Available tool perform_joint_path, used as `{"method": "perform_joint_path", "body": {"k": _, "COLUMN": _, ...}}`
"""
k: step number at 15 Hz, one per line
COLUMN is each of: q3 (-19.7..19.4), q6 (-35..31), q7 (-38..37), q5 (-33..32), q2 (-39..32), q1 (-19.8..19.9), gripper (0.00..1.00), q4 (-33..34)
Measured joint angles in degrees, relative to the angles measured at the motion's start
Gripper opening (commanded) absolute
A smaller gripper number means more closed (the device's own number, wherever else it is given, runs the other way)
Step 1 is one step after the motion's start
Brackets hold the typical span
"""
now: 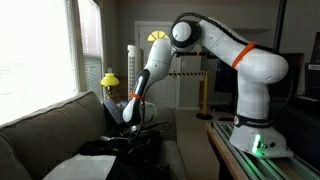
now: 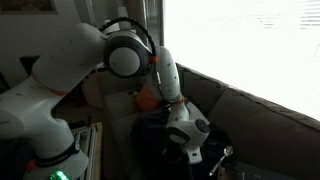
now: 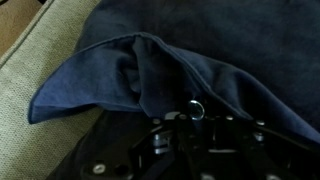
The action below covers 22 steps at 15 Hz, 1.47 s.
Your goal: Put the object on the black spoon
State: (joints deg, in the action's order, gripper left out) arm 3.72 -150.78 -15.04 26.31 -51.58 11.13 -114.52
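The robot's gripper will lift the small shiny object and move outward to release it higher up and farther from the robot's base, since the fingers are already shut on it.
In the wrist view a dark blue cloth (image 3: 170,70) lies crumpled on the beige couch (image 3: 40,60). My gripper (image 3: 195,128) is at the bottom edge, very dark, pressed low against the cloth. A small shiny round thing (image 3: 193,108) shows right at the jaws. I cannot tell whether the jaws are open or shut. No black spoon can be made out. In both exterior views the gripper (image 1: 134,122) (image 2: 193,150) reaches down to a dark heap (image 1: 122,147) on the couch seat.
The couch back (image 1: 45,125) rises beside the arm, under a bright window (image 2: 250,45). A white sheet (image 1: 72,166) lies on the near seat. The robot base (image 1: 255,135) stands on a table by the couch. A yellow lamp (image 1: 109,79) stands behind.
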Motion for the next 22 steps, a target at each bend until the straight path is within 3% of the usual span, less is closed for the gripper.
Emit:
{"method": "perform_joint_path", "body": {"k": 7, "q3": -0.9, "q6": 0.0, "q7": 0.5, "q5": 0.0, "q2": 1.0, "q1": 0.0, "gripper": 0.05, "q4": -0.3}}
{"method": "perform_joint_path", "body": {"k": 12, "q3": -2.2, "q6": 1.3, "q7": 1.9, "q5": -1.4, "q2": 10.6, "q1": -0.2, "gripper": 0.05, "q4": -5.8}}
{"method": "perform_joint_path", "body": {"k": 15, "q3": -5.1, "q6": 5.0, "q7": 1.9, "q5": -5.2, "q2": 17.7, "q1": -1.5, "gripper": 0.05, "q4": -8.2}}
{"method": "perform_joint_path", "body": {"k": 18, "q3": -7.3, "q6": 7.5, "q7": 2.8, "q5": -9.3, "q2": 23.8, "q1": -2.0, "gripper": 0.05, "q4": -8.1}}
{"method": "perform_joint_path", "body": {"k": 22, "q3": -7.6, "q6": 8.7, "q7": 6.2, "q5": -10.3, "q2": 27.5, "q1": -2.0, "gripper": 0.05, "q4": -4.8}}
